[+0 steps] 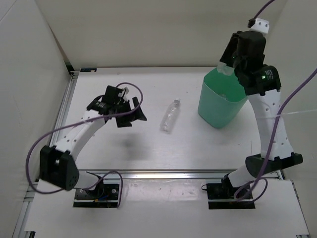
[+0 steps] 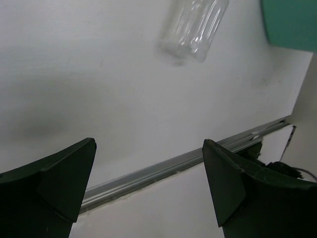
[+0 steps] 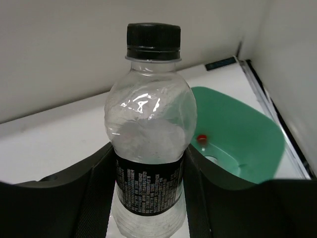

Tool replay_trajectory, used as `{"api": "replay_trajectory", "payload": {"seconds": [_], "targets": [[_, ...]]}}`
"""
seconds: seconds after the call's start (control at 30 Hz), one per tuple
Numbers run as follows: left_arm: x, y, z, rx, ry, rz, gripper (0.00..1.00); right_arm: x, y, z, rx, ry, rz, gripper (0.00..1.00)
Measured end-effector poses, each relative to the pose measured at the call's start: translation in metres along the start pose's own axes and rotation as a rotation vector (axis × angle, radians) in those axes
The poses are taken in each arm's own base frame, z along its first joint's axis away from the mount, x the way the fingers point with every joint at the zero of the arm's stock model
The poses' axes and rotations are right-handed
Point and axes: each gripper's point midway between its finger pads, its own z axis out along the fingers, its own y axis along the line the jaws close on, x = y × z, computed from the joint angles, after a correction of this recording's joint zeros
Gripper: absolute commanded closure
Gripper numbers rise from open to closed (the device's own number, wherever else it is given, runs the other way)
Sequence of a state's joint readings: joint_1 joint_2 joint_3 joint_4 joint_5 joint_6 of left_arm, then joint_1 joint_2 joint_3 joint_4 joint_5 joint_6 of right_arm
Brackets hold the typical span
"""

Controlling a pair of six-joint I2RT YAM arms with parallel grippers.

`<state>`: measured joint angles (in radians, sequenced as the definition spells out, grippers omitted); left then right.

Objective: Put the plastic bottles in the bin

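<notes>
My left gripper should next move down and to the right in the top view onto the plain clear bottle's middle, as it is still outside the bin.
My right gripper is shut on a clear bottle with a black label and black cap, holding it upright by the label. It hangs at the far rim of the mint-green bin, which the right wrist view shows below and to the right as the bin. A red cap shows inside the bin. A plain clear bottle lies on its side mid-table; the left wrist view shows this bottle at the top edge. My left gripper stands open and empty to the left of it, apart from it.
White walls close in the table at the back and both sides. A metal rail runs along the near edge in front of the arm bases. Purple cables loop from both arms. The bin's corner shows in the left wrist view.
</notes>
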<state>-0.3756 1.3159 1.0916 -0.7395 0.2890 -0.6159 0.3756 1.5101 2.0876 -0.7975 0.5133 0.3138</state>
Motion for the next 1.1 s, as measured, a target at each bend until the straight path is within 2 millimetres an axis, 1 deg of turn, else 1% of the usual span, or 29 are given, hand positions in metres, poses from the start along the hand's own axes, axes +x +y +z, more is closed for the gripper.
{"api": "replay_trajectory", "payload": {"seconds": [0.03, 0.07, 0.1, 0.13, 0.17, 0.2, 0.27, 0.3, 0.33, 0.4, 0.47, 0.5, 0.53, 0.6, 0.67, 0.73, 0.77, 0.83, 0.97, 1.07, 1.1], "targets": [[-0.009, -0.006, 0.007, 0.012, 0.011, -0.005, 0.0, -0.001, -0.016, 0.008, 0.043, 0.003, 0.006, 0.48], [-0.019, -0.014, 0.014, 0.024, 0.022, -0.006, 0.0, 0.004, -0.029, 0.017, 0.077, 0.021, 0.009, 0.36], [-0.029, -0.023, 0.02, 0.04, 0.022, 0.0, 0.0, 0.012, -0.039, 0.028, 0.103, 0.049, 0.017, 0.16], [-0.04, -0.031, 0.024, 0.054, 0.021, 0.006, 0.0, 0.021, -0.048, 0.037, 0.127, 0.077, 0.024, 0.11], [-0.051, -0.041, 0.028, 0.074, 0.012, 0.018, 0.0, 0.035, -0.057, 0.046, 0.145, 0.12, 0.031, 0.07], [-0.062, -0.051, 0.032, 0.091, 0.002, 0.03, 0.0, 0.046, -0.063, 0.054, 0.154, 0.158, 0.039, 0.0], [-0.081, -0.069, 0.038, 0.12, -0.017, 0.05, 0.0, 0.072, -0.075, 0.065, 0.171, 0.243, 0.068, 0.0], [-0.089, -0.078, 0.044, 0.134, -0.028, 0.063, 0.0, 0.083, -0.079, 0.067, 0.176, 0.276, 0.084, 0.0], [-0.097, -0.085, 0.051, 0.14, -0.038, 0.075, 0.0, 0.094, -0.081, 0.067, 0.18, 0.313, 0.102, 0.0], [-0.105, -0.096, 0.07, 0.131, -0.049, 0.102, 0.0, 0.106, -0.081, 0.065, 0.176, 0.358, 0.133, 0.0], [-0.103, -0.103, 0.094, 0.102, -0.04, 0.136, 0.0, 0.113, -0.076, 0.06, 0.158, 0.388, 0.165, 0.0], [-0.101, -0.106, 0.105, 0.09, -0.034, 0.154, 0.0, 0.113, -0.074, 0.057, 0.146, 0.393, 0.175, 0.0], [-0.096, -0.11, 0.121, 0.073, -0.021, 0.186, 0.0, 0.113, -0.07, 0.053, 0.13, 0.397, 0.188, 0.0], [-0.088, -0.122, 0.148, 0.061, -0.012, 0.251, 0.0, 0.11, -0.066, 0.045, 0.109, 0.397, 0.204, 0.0], [-0.076, -0.129, 0.175, 0.05, 0.01, 0.309, 0.0, 0.104, -0.061, 0.037, 0.08, 0.386, 0.223, 0.0], [-0.058, -0.127, 0.197, 0.031, 0.046, 0.348, 0.0, 0.099, -0.056, 0.031, 0.055, 0.379, 0.239, 0.0], [-0.051, -0.122, 0.206, 0.016, 0.065, 0.361, 0.0, 0.097, -0.054, 0.03, 0.042, 0.378, 0.246, 0.0], [-0.044, -0.109, 0.22, -0.022, 0.087, 0.376, 0.0, 0.096, -0.05, 0.029, 0.025, 0.379, 0.252, 0.0], [-0.044, -0.086, 0.239, -0.087, 0.1, 0.378, 0.0, 0.097, -0.048, 0.028, 0.011, 0.387, 0.258, 0.0], [-0.047, -0.074, 0.247, -0.113, 0.102, 0.377, 0.0, 0.099, -0.047, 0.027, 0.006, 0.392, 0.259, 0.0], [-0.048, -0.075, 0.246, -0.109, 0.1, 0.377, 0.04, 0.1, -0.047, 0.026, 0.005, 0.398, 0.258, 0.0]]}}
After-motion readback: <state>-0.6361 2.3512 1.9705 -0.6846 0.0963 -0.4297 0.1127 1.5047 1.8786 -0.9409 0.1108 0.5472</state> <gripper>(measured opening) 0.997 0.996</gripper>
